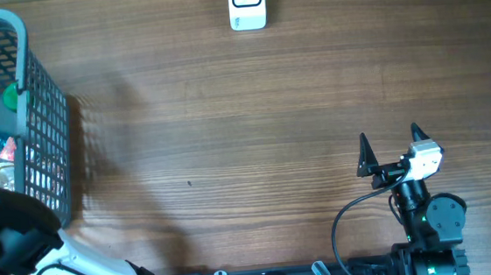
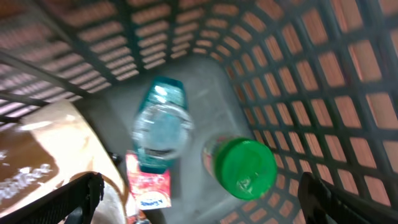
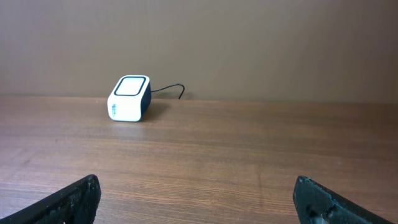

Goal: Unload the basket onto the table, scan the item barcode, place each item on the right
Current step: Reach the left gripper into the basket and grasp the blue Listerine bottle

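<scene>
The teal clear bottle's top (image 2: 162,129) faces up toward my open fingers, so next my left gripper needs to lower deeper into the grey mesh basket (image 2: 323,74), around that top.
In the left wrist view my left gripper (image 2: 202,205) hangs open inside the grey mesh basket (image 2: 323,74), above the items. Below it lie a teal clear bottle (image 2: 163,124), a green-capped bottle (image 2: 244,168), a small red carton (image 2: 149,183) and a brown packet (image 2: 37,155) at the left. Nothing is between the fingers. No barcode shows on any of them. The white barcode scanner (image 1: 247,6) stands at the table's far edge, and the right wrist view shows the scanner (image 3: 129,98) too. My right gripper (image 1: 390,135) rests open and empty near the front right, pointing at it.
The basket (image 1: 43,127) fills the table's left edge, its tall mesh walls surrounding my left gripper. The scanner's black cable (image 3: 171,89) trails behind it. Bare wooden table (image 1: 228,139) lies between basket, scanner and right arm.
</scene>
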Robot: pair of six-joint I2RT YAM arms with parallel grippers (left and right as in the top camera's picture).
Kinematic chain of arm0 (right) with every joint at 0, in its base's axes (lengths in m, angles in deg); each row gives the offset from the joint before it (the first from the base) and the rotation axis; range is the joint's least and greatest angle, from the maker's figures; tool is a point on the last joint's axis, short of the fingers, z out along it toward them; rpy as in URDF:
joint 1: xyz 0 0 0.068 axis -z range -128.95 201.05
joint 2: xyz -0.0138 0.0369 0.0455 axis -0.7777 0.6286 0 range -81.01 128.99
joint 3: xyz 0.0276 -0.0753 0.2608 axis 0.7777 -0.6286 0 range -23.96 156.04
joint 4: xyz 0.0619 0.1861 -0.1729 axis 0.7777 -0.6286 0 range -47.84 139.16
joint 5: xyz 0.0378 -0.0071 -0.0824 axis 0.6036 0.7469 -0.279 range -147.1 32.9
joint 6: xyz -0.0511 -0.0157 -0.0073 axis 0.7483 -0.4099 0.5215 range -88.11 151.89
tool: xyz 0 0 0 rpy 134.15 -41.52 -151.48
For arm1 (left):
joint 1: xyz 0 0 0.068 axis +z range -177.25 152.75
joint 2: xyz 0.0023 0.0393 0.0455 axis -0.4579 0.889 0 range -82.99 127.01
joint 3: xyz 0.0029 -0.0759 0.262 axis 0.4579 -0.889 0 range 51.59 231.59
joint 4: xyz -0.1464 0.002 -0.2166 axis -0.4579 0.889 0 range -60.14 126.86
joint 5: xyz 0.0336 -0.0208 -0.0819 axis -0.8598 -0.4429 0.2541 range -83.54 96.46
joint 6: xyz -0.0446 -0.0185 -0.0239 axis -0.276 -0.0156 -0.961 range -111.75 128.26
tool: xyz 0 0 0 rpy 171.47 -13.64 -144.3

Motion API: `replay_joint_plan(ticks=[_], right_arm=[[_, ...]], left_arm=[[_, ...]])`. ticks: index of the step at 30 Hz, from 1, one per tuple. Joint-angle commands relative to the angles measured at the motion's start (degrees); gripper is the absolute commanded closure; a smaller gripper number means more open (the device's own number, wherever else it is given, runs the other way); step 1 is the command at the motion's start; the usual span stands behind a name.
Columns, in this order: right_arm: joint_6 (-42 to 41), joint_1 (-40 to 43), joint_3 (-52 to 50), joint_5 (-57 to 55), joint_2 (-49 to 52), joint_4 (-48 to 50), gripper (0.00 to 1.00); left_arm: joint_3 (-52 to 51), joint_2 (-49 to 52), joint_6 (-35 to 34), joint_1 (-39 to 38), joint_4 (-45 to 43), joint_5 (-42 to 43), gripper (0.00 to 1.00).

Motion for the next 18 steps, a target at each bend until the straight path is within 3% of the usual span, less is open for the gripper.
replay_joint_plan(ticks=[1,10,18], right_arm=[[0.70,0.13,0.52,-0.39,-0.46,0.28,0.00],[0.66,0.13,0.52,-0.39,-0.46,0.28,0.00],[0.68,0.13,0.52,-0.39,-0.46,0.28,0.00]], left_arm=[[1.33,2.99,-0.35,-0.70,0.70,-3.48,0.01],[1.33,4.17,-0.31,3.85,1.95,-3.58,0.01],[1.33,7.32,-0.13,3.43,-0.85,-3.56,0.00]])
